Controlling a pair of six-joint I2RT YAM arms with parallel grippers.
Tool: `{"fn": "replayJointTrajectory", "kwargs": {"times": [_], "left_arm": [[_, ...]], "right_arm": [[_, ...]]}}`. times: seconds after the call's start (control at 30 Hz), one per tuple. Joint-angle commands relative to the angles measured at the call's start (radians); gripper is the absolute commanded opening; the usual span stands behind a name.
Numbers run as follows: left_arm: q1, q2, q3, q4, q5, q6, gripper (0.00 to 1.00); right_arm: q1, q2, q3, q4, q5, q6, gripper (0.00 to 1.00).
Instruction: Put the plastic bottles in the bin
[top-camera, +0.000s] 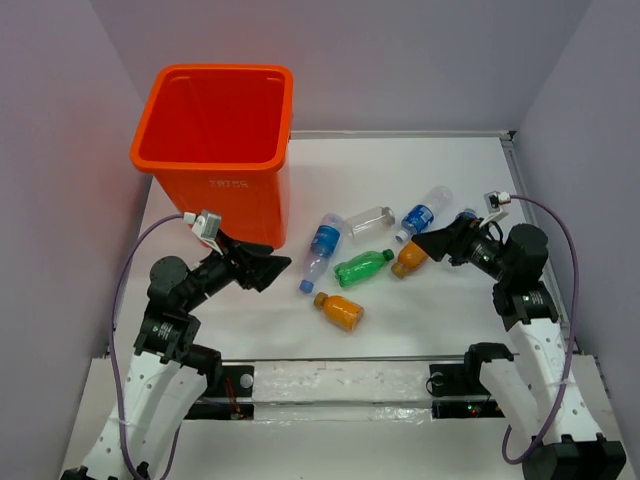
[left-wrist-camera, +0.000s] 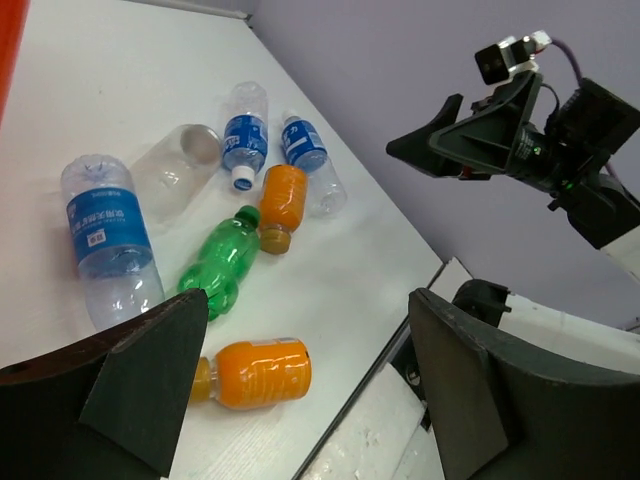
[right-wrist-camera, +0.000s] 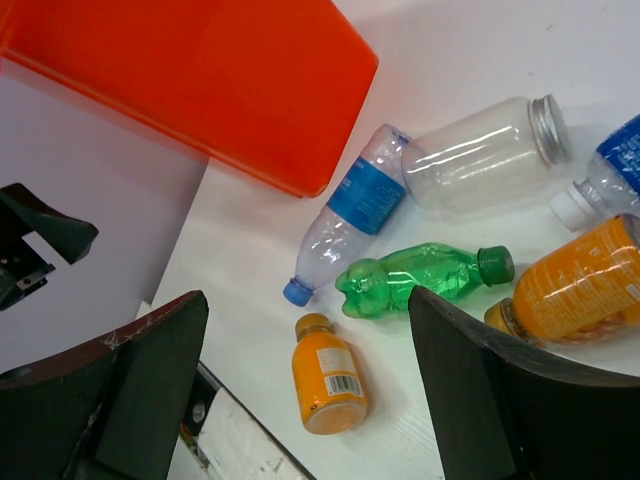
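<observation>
I will tilt my left gripper next and lower it across, to its right in the top view, toward the bottle nearest the bin (top-camera: 205, 162) and onto its capped half (top-camera: 314, 268).
The orange bin (top-camera: 205, 162) stands at the far left and also shows in the right wrist view (right-wrist-camera: 200, 80). Several plastic bottles lie on the white table: an orange one (top-camera: 340, 311) nearest, a green one (top-camera: 362, 266), a blue-labelled clear one (top-camera: 322, 250), a plain clear one (top-camera: 368, 221), another blue-labelled one (top-camera: 423, 215) and a second orange one (top-camera: 410, 257). My left gripper (top-camera: 275, 265) is open and empty, above the table just left of the bottles, in front of the bin. My right gripper (top-camera: 425, 243) is open and empty over the second orange bottle.
The table's near edge with a metal rail (top-camera: 340, 360) lies just in front of the nearest orange bottle. Grey walls close in the left, back and right sides. A third blue-labelled bottle (left-wrist-camera: 310, 160) lies by the right arm.
</observation>
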Motion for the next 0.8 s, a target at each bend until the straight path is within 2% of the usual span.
{"fn": "replayJointTrajectory", "kwargs": {"times": [0.0, 0.17, 0.27, 0.33, 0.37, 0.43, 0.47, 0.5, 0.57, 0.77], "left_arm": [[-0.029, 0.025, -0.036, 0.156, 0.041, -0.046, 0.91], [-0.079, 0.066, -0.046, 0.224, -0.012, -0.048, 0.84], [-0.165, 0.092, -0.050, 0.204, -0.141, -0.017, 0.81], [-0.277, 0.140, -0.025, 0.138, -0.319, 0.011, 0.76], [-0.328, 0.163, 0.007, 0.106, -0.486, 0.043, 0.75], [-0.432, 0.210, 0.041, 0.043, -0.693, 0.061, 0.75], [-0.527, 0.264, 0.055, -0.007, -0.777, 0.065, 0.75], [-0.564, 0.290, 0.084, -0.029, -0.918, 0.062, 0.75], [-0.636, 0.380, 0.113, -0.069, -1.038, 0.057, 0.77], [-0.684, 0.620, 0.164, -0.064, -1.131, 0.057, 0.89]], "right_arm": [[-0.001, -0.014, -0.050, 0.093, -0.106, 0.034, 0.87], [0.033, -0.072, -0.104, 0.099, -0.172, 0.020, 0.87], [0.065, -0.083, -0.144, 0.120, -0.203, 0.039, 0.87], [0.088, -0.080, -0.179, 0.166, -0.222, 0.056, 0.87], [0.118, -0.079, -0.187, 0.178, -0.219, 0.057, 0.87], [0.160, -0.074, -0.199, 0.185, -0.203, 0.051, 0.87], [0.183, -0.070, -0.205, 0.185, -0.191, 0.049, 0.87], [0.239, -0.059, -0.204, 0.185, -0.159, 0.042, 0.87], [0.298, -0.045, -0.198, 0.170, -0.096, 0.027, 0.87], [0.447, 0.009, -0.205, 0.165, 0.012, -0.041, 0.87]]}}
